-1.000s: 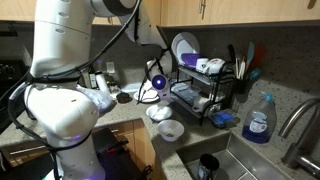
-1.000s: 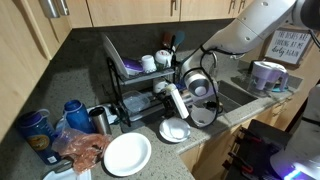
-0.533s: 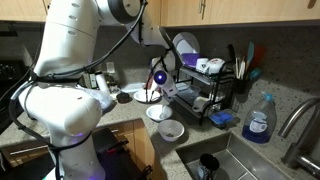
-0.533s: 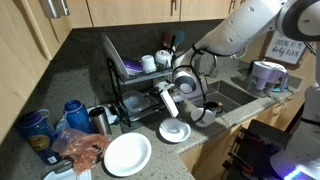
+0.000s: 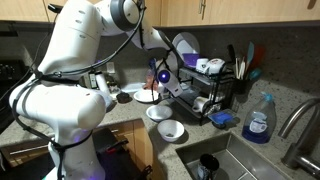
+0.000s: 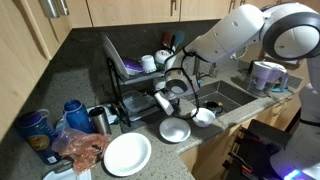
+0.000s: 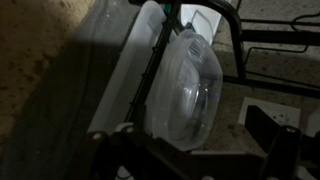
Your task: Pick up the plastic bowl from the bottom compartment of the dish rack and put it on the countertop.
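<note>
The bowl's near rim (image 7: 175,134) faces my open fingers, so next I need to bring my gripper away from the sink, toward the left in the wrist view, onto that end of the bowl.
The black wire dish rack (image 5: 205,92) stands on the speckled countertop (image 6: 85,80) and shows in both exterior views (image 6: 135,85). In the wrist view a clear plastic bowl (image 7: 185,85) stands on its edge in the bottom compartment, leaning against a rack wire (image 7: 155,60). My gripper (image 7: 195,150) is open, with its dark fingers on either side of the bowl's lower end; I cannot tell whether they touch it. In both exterior views the gripper (image 5: 168,88) (image 6: 161,102) is at the open front of the bottom tier. The bowl itself is hidden in these views.
Two white bowls (image 5: 158,112) (image 5: 171,129) sit on the counter in front of the rack, and a white plate (image 6: 127,153) lies nearer the edge. The steel sink (image 5: 240,160) and a blue soap bottle (image 5: 259,120) are beside the rack. A plate, a bowl and a few cups are on the top tier.
The gripper has moved from above the counter bowls toward the rack and now reaches into the front of the bottom tier.
</note>
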Tool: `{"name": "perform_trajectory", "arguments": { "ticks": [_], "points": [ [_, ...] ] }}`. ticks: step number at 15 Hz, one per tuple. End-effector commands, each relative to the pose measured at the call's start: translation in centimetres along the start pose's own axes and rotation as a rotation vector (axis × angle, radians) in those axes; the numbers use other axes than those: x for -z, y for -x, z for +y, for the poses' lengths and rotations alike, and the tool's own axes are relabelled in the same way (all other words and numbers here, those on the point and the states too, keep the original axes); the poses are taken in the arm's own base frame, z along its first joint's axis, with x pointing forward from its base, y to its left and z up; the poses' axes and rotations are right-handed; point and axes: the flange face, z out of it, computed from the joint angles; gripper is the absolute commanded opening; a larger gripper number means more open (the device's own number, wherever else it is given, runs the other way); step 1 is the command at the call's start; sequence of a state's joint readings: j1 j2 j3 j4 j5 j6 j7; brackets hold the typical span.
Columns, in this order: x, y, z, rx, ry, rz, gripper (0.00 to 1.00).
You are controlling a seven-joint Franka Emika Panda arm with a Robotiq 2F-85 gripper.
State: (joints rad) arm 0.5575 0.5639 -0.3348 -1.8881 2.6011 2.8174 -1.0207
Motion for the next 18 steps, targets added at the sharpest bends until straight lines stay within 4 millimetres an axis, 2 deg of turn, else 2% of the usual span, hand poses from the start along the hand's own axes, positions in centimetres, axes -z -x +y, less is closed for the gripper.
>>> {"name": "perform_trajectory", "arguments": {
  "ticks": [1,6,8,12,16,18],
  "points": [
    [-1.9,2.2,0.4,-0.003,0.049,0.012,1.00],
    [-3.6,3.2,0.5,-0.045,0.047,0.022,1.00],
    [-4.1,3.1,0.6,-0.055,0.048,0.029,0.74],
    [-4.4,3.3,1.0,-0.060,0.057,0.036,0.42],
    [-3.9,3.8,1.0,-0.056,0.060,0.029,0.11],
    [-3.3,3.9,0.8,-0.056,0.064,0.033,0.01]
  ]
}}
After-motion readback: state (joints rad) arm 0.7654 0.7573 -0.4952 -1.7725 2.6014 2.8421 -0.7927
